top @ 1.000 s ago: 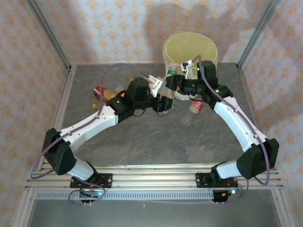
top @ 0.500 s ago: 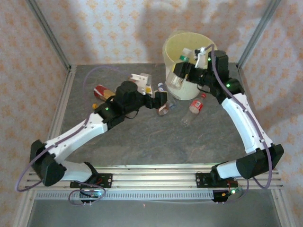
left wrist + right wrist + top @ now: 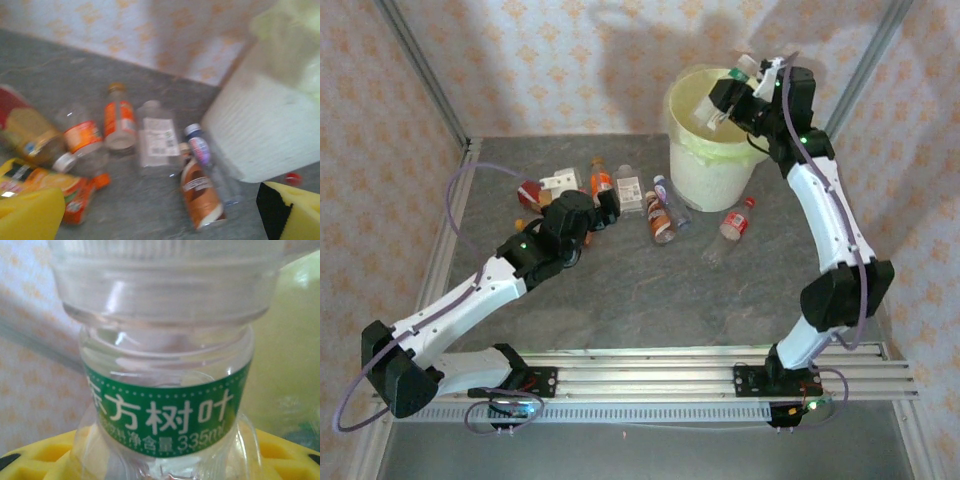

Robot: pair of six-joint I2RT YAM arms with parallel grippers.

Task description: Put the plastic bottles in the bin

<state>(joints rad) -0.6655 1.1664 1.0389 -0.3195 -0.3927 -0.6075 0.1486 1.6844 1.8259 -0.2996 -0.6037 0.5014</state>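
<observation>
I need to reach slightly outward with my right gripper, over the bin's opening (image 3: pixel 701 93) (image 3: pixel 287 357), and release the clear plastic bottle there next, because the bottle already hangs tilted above that opening.
My right gripper (image 3: pixel 738 92) is shut on a clear plastic bottle with a green label (image 3: pixel 721 106) (image 3: pixel 167 410). It holds the bottle tilted above the open mouth of the bin (image 3: pixel 712 165), a cream bucket with a pale green liner (image 3: pixel 295 340). Several more plastic bottles lie on the table left of the bin: an orange-labelled one (image 3: pixel 119 120), a clear white-labelled one (image 3: pixel 157 137), a blue-capped one (image 3: pixel 200 147) and a brown one (image 3: pixel 202 192). My left gripper (image 3: pixel 603 212) (image 3: pixel 160 220) stands open and empty just short of them.
A red-capped bottle (image 3: pixel 735 220) lies right of the bin's foot. Red-and-yellow bottles (image 3: pixel 25 130) and an orange pack (image 3: pixel 55 187) crowd the far left. Aluminium frame posts (image 3: pixel 425 75) and papered walls close in the table.
My left gripper opened and drew back left, leaving the green-labelled bottle to my right gripper. My right arm lifted the green-labelled bottle from beside the bin to above its mouth.
</observation>
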